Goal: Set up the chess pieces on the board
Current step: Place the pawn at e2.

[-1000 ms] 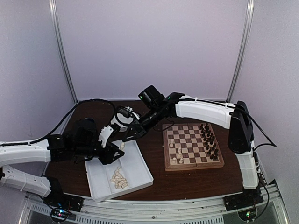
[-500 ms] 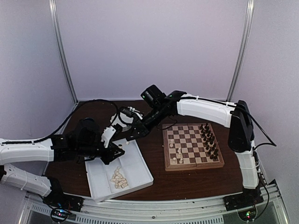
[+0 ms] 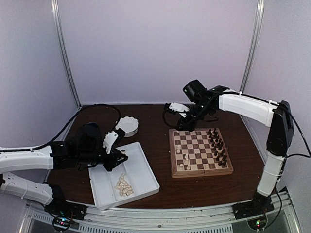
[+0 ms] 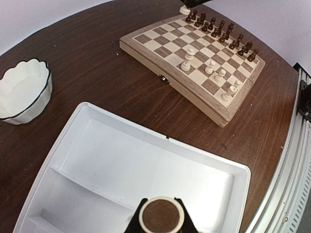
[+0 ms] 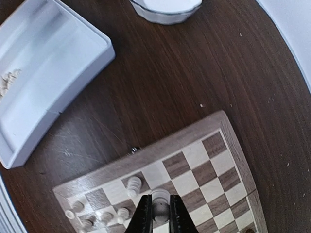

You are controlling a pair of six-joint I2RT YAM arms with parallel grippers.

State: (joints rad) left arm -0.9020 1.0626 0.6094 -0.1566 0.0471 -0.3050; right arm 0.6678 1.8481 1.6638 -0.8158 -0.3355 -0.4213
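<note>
My right gripper needs to move back and down over the light square (image 3: 185, 151) (image 5: 145, 192) beside the tall cream piece next, to release the held piece there, because that square is empty.
The chessboard (image 3: 201, 154) lies right of centre. Dark chessmen (image 3: 218, 145) line its right side and a few cream chessmen (image 3: 182, 156) stand on its left side. My left gripper (image 3: 115, 154) hovers over the white tray and is shut on a cream piece (image 4: 161, 215), seen from its round brown base. My right gripper (image 3: 181, 119) is above the board's far left corner and is shut on a cream piece (image 5: 160, 205). Below that piece are the board (image 5: 204, 160) and cream chessmen (image 5: 133, 185). The board (image 4: 194, 51) also shows in the left wrist view.
A white divided tray (image 3: 141, 167) lies left of the board with several loose cream pieces (image 3: 123, 184) in its near part. A white scalloped bowl (image 3: 127, 125) stands behind the tray. Black cables run along the arms.
My right arm has swung right, from above the tray and bowl to above the board's far left corner, with a cream piece in its fingers. The left arm has barely moved.
</note>
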